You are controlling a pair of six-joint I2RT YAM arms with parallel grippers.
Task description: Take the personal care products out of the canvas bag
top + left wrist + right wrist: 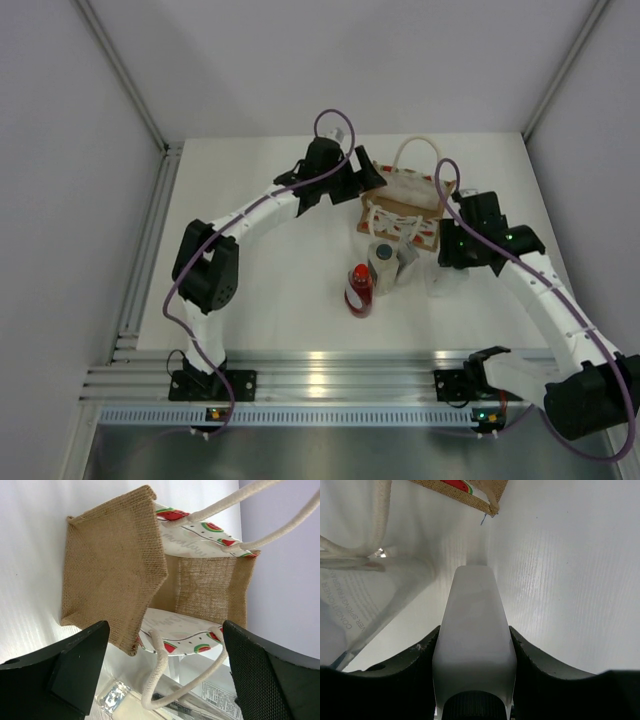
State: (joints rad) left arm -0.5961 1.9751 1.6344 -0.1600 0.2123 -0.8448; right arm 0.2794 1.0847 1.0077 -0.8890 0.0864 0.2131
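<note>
The bare tabletop (438, 292) (445, 580) beside the printed whitish pouch lies below the right gripper, so next the gripper needs to lower a little toward that pouch and release the bottle upright.
The canvas bag (404, 205) lies at the back middle of the table, and its burlap side (112, 575) is turned toward the left wrist camera. My left gripper (364, 176) hovers just left of it, open (165, 630), with nothing between its fingers (75, 670). A cream rope handle (159, 677) hangs ahead of them. A red bottle (359, 290) and two whitish containers (383, 262) stand on the table in front of the bag. Right of the bag, my right gripper (447, 262) is shut on a whitish bottle (472, 625) with a dark cap, its far end down by the table.
A printed whitish pouch (355, 600) stands left of the held bottle in the right wrist view, near the bag's corner (490, 507). White walls close the table in at the back and sides. An aluminium rail (320, 380) runs along the near edge.
</note>
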